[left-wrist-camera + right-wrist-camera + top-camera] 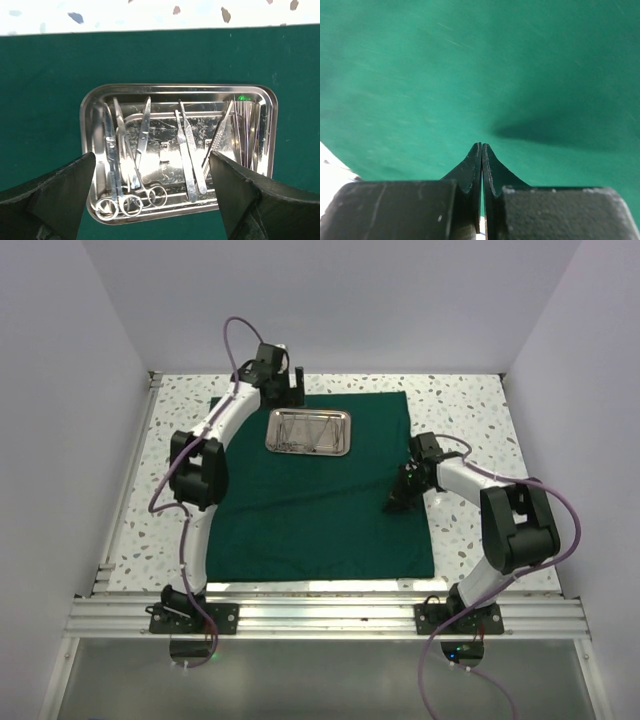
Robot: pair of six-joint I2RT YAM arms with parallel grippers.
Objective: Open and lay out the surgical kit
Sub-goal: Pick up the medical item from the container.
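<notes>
I should next move my left gripper down and to the left in the wrist view, onto the handles of the outermost scissors, because they lie off-centre between its open fingers.
The dark green cloth (300, 510) lies spread flat as a large square sheet. The steel tray (309, 431) stands on its far middle part. In the left wrist view the tray (175, 91) holds ring-handled scissors and forceps (125, 165) at the left, scalpel handles (189, 155) in the middle and more slim tools (245, 130) at the right. My left gripper (290, 390) is open and empty above the tray's far edge, and it also shows in the left wrist view (152, 160). My right gripper (398, 504) is shut low over the cloth (470, 75) near its right edge; nothing shows between its fingertips (476, 150).
The speckled white table (470, 410) shows around the cloth on all sides. A faint crease (320, 495) runs left across the cloth from my right gripper. White walls close in the back and sides. A metal rail (320, 615) runs along the near edge.
</notes>
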